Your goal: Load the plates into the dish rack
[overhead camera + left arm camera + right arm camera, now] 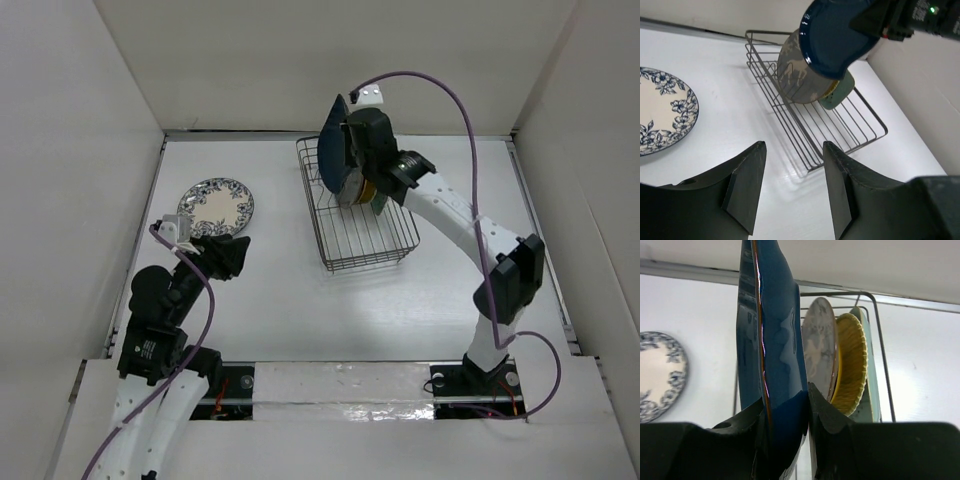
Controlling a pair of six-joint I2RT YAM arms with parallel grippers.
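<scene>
I will shift my right gripper left in the top view, lower and release, as free rack space beside the grey speckled plate (817, 350) is below there.
My right gripper (347, 148) is shut on the dark blue teardrop plate (332, 141), holding it on edge above the far end of the wire dish rack (360, 250). In the right wrist view the blue plate (775, 340) stands between my fingers (827, 415). Behind it in the rack stand the grey speckled plate (817, 350), a mustard-yellow plate (851, 365) and the pale green plate (871, 390). The blue-floral plate (215, 207) lies flat on the table at left. My left gripper (243, 256) is open and empty just near of it, its fingers (747, 185) over bare table.
White walls enclose the table on the left, back and right. The rack's near half (840, 130) holds no plates. The right arm's purple cable (460, 110) arcs past the rack's right side, clear of it.
</scene>
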